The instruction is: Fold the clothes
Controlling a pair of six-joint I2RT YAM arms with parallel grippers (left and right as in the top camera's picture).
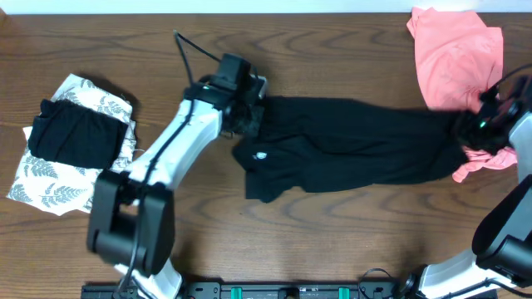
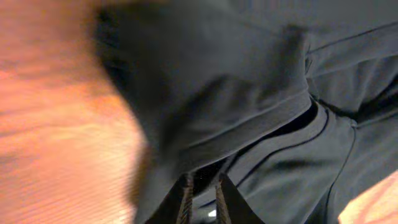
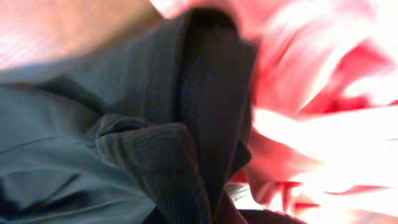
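Observation:
The shirt (image 1: 357,141) still lies stretched sideways, so my right gripper will carry its bunch of cloth to the left in the overhead view and release it over the shirt's white-logo end (image 1: 270,139).
The black shirt (image 1: 357,141) lies stretched sideways across the middle of the table, a small white logo (image 1: 260,154) showing near its left end. My left gripper (image 1: 249,116) is over that left end, not holding it; in the left wrist view the fingertips (image 2: 185,196) stand close together with dark cloth (image 2: 249,74) beneath them. My right gripper (image 1: 475,126) holds the right end. In the right wrist view the ribbed black collar (image 3: 143,155) bunches over the jaws and hides them. The shirt's right end overlaps the lower edge of the salmon-pink garment (image 1: 455,58).
At the left edge of the wooden table (image 1: 332,241), a folded black garment (image 1: 75,137) rests on a white leaf-print one (image 1: 50,178). Pink cloth (image 3: 323,124) fills the right side of the right wrist view. A cable (image 1: 187,50) runs behind the left arm.

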